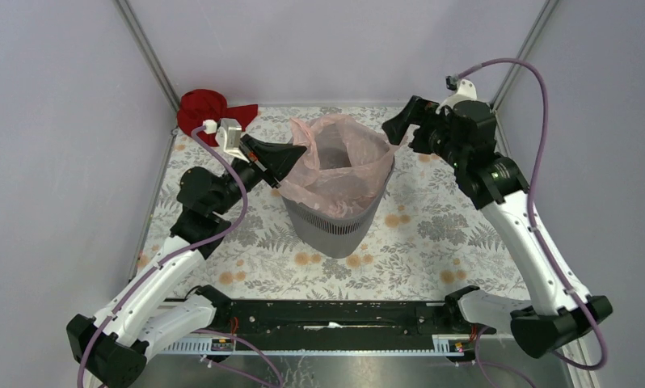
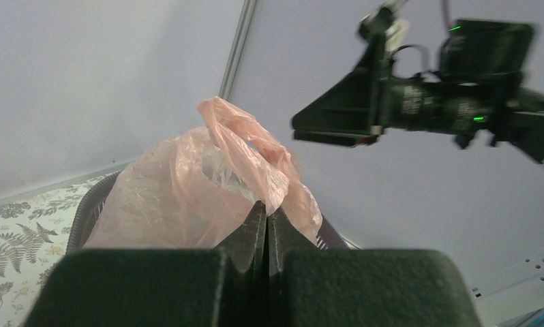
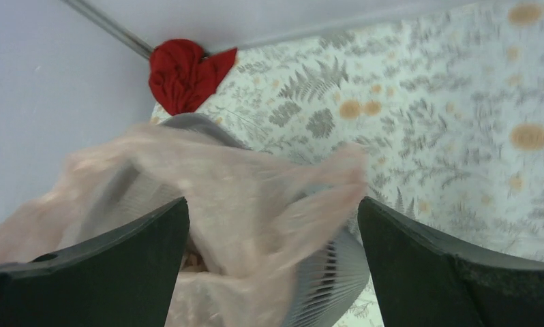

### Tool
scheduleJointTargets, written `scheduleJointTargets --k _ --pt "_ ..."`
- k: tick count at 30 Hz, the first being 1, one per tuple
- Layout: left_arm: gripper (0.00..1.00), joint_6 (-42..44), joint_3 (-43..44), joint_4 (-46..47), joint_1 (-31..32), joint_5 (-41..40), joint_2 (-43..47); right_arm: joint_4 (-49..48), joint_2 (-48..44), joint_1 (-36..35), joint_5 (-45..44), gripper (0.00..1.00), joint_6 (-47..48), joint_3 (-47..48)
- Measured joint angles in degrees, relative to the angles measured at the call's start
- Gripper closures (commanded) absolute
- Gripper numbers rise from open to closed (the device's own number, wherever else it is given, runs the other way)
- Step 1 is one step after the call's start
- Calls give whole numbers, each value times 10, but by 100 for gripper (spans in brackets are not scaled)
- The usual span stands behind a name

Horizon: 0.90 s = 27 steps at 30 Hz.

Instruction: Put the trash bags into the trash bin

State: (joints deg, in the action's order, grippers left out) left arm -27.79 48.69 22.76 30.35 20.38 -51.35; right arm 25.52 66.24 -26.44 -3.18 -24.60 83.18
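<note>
Next, the right gripper tilts flatter as it moves down to the bag's free handle, then closes on the film.
The dark grey mesh trash bin stands upright mid-table. The pale pink trash bag sits in its mouth, its film draped over the rim. My left gripper is shut on the bag's left edge; in the left wrist view the bag rises from the closed fingertips. My right gripper is open just right of the bag's upper right edge. In the right wrist view the blurred bag and the bin lie between and below the wide-apart fingers.
A red cloth lies in the far left corner, also in the right wrist view. The floral tablecloth covers the table. Grey walls and frame posts enclose the back and sides.
</note>
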Motion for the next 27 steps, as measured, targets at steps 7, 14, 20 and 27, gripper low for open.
scheduleJointTargets --k 7,14,20,27 --pt "100 -12 -9 1 0 18 -9 -86 34 216 209 12 -129 -123" --pt "100 -23 -15 3 0 34 -12 -294 49 244 370 22 -292 -208" --pt "100 -26 -15 2 0 39 -12 -389 73 244 422 26 -389 -250" --pt "100 -29 -15 2 0 47 -12 -456 74 244 442 63 -440 -270"
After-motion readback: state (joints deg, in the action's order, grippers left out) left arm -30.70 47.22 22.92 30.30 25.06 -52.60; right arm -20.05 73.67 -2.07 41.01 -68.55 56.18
